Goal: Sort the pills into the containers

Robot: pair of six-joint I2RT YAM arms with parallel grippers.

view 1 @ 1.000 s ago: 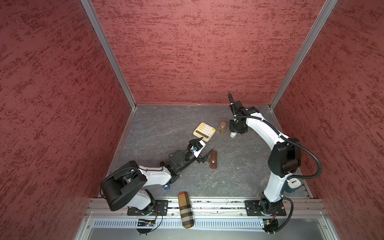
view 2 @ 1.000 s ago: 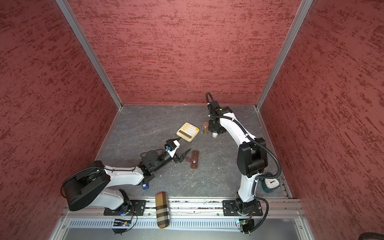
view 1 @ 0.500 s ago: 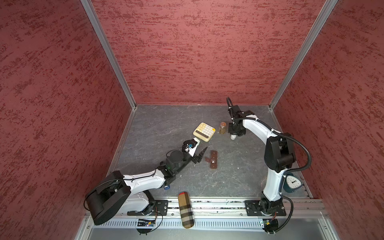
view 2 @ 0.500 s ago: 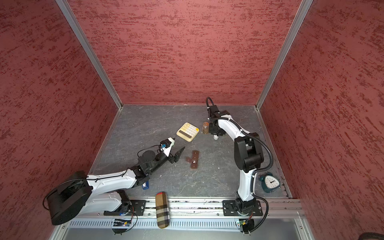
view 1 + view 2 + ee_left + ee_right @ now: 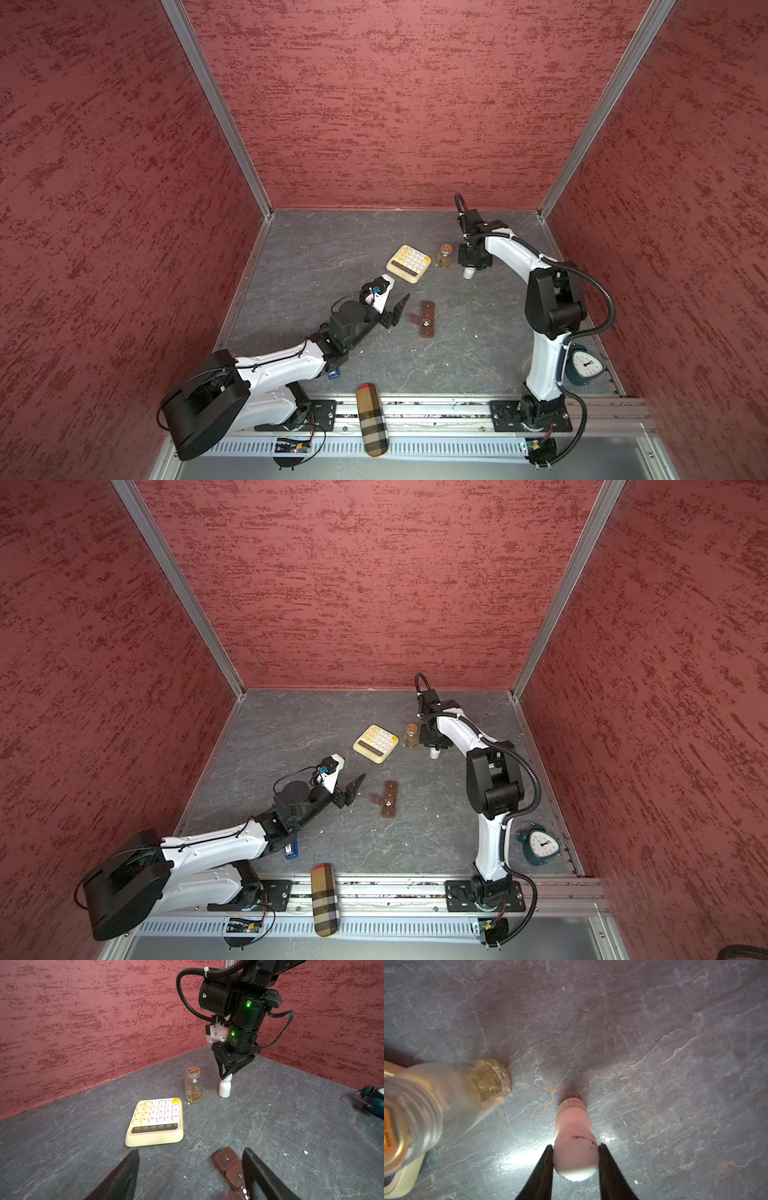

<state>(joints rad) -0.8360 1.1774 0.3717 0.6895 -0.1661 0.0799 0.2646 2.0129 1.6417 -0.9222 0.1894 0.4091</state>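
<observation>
The small white bottle (image 5: 574, 1126) is standing upright. My right gripper will move slightly outward over the tabletop (image 5: 570, 1088) beside the amber bottle and open to let go of the white bottle's top.
The containers are a dark brown strip box (image 5: 428, 309) lying mid-table, also in the other top view (image 5: 390, 787) and the left wrist view (image 5: 225, 1158). One compartment stands open with white pills (image 5: 245, 1191) inside. A loose pill (image 5: 305, 1152) lies on the table to the strip's right. My left gripper (image 5: 395, 311) (image 5: 351, 791) hovers open and empty just left of the strip, one finger beside it (image 5: 191, 1152). My right gripper (image 5: 471, 266) (image 5: 575, 1159) is shut on the top of a small white bottle (image 5: 574, 1126) (image 5: 224, 1089) standing on the table.
A clear amber bottle (image 5: 444, 255) (image 5: 193, 1086) stands next to the white bottle. A cream calculator (image 5: 408, 264) (image 5: 158, 1122) lies behind the strip. A teal clock (image 5: 586, 365) sits by the right arm's base and a plaid case (image 5: 371, 419) lies on the front rail.
My left gripper has drawn back a little to the left, away from the strip box, and narrowed slightly. The right arm's elbow shifted while its gripper stayed on the white bottle.
</observation>
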